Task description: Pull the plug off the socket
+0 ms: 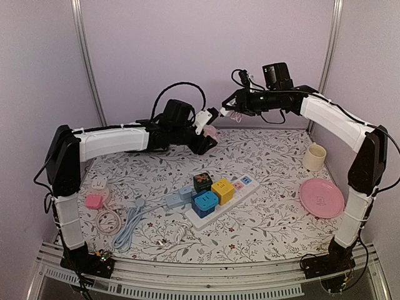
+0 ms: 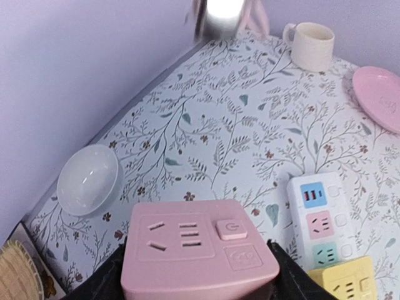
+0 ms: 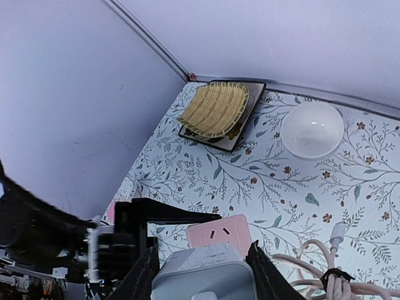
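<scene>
I will next move my right gripper away from the pink socket (image 1: 211, 132), down to the bare table beyond the power strip, as the plug is already apart.
A pink socket cube (image 2: 199, 253) is held above the table between the black fingers (image 2: 103, 281) of my left gripper (image 2: 200, 275), which is shut on it. Its upper face with slots and a button is bare. In the top view the pink socket (image 1: 211, 132) hangs at the back centre, at my left gripper (image 1: 207, 130). My right gripper (image 3: 203, 275) is shut on a white-grey plug (image 3: 203, 278) just above and apart from the socket (image 3: 220, 232). From the left wrist the plug (image 2: 219, 15) is a blurred pale shape. My right gripper (image 1: 225, 112) hovers up and right of the socket.
A white power strip (image 1: 244, 187) carrying coloured cube adapters lies mid-table. A cream cup (image 1: 314, 157) and pink plate (image 1: 321, 197) sit on the right. A white bowl (image 3: 311, 129) and woven tray (image 3: 215, 109) stand at the back. Cables (image 1: 119, 219) lie front left.
</scene>
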Motion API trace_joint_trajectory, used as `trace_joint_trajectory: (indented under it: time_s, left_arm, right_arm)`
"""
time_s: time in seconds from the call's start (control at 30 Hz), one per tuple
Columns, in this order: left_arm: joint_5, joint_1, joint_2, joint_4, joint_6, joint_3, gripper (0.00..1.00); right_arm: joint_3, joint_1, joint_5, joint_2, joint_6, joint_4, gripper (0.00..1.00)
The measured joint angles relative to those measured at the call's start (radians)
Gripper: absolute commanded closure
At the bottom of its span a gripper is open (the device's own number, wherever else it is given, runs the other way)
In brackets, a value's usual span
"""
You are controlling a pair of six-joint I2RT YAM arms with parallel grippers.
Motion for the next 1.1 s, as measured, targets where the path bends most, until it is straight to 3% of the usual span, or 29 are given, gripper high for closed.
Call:
trace_joint_trajectory:
  time_s: [0.33,0.53,0.77,1.03,1.1]
  left_arm:
    - [-0.019,0.08,0.112,-0.089,-0.026,0.013,0.72]
    - [-0.025,0.13,0.181,-0.136,-0.09,0.117,0.7]
    - [-0.046,0.176,0.291,-0.215,-0.154,0.236,0.67]
    - [-0.051,0.183,0.384,-0.303,-0.203,0.309,0.65]
    - [-0.051,0.184,0.397,-0.318,-0.211,0.325,0.63]
  right_arm:
    - [0.043,-0.092,-0.032,0.051,-0.008,0.048,0.8]
    - [-0.012,-0.201,-0.058,0.164,0.038,0.052,0.8]
    - [-0.055,-0.23,-0.043,0.274,0.064,0.04,0.8]
    - [-0.097,-0.226,-0.026,0.332,0.075,0.029,0.69]
    - [-0.109,-0.226,-0.02,0.339,0.075,0.029,0.61]
